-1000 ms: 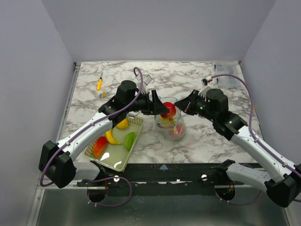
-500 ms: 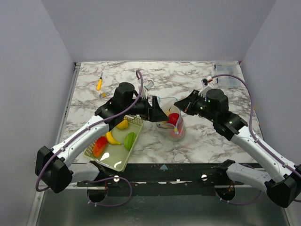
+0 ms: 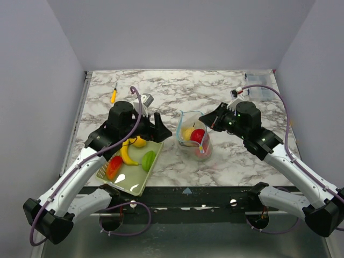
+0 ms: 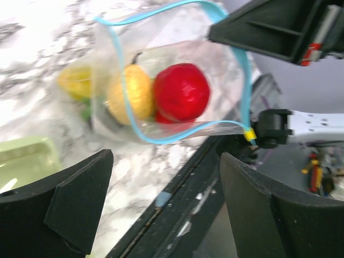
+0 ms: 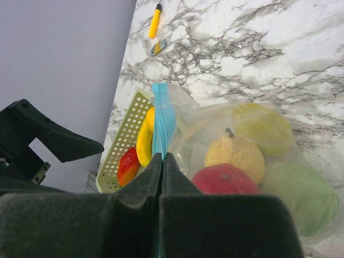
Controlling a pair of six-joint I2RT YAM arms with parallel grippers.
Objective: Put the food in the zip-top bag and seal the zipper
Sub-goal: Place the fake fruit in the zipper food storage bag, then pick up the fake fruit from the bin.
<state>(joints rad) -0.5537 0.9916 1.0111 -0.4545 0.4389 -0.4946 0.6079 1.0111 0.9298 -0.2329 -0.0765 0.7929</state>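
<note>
The left gripper moves back and down around the star fruit's middle (image 3: pixel 148 160) next, with the bag (image 3: pixel 194 138) open and the green toy star fruit still in the basket.
The clear zip-top bag (image 3: pixel 194 138) stands open on the marble table with a red apple (image 3: pixel 198 135) and a yellow pear (image 3: pixel 187 134) among the food inside. My right gripper (image 3: pixel 207 120) is shut on the bag's light-blue zipper (image 5: pixel 163 121) at the rim and holds it up. The right wrist view also shows the pear (image 5: pixel 235 153), the apple (image 5: pixel 226 180) and a green fruit (image 5: pixel 293 196) inside. My left gripper (image 3: pixel 161 127) is open and empty, left of the bag and apart from it. Its wrist view shows the bag's mouth (image 4: pixel 161 140) and the apple (image 4: pixel 181 91).
A pale green mesh basket (image 3: pixel 141 183) at the front left holds a banana (image 3: pixel 127 153), a red piece (image 3: pixel 114 166), a green piece (image 3: pixel 148 160) and a yellow piece (image 3: pixel 140 142). A yellow tool (image 3: pixel 113 95) lies at the back left. Clear packets (image 3: pixel 259 91) lie at the back right.
My left gripper let the red apple go into the bag, then drew back left toward the basket, open. My right gripper has stayed shut on the zipper.
</note>
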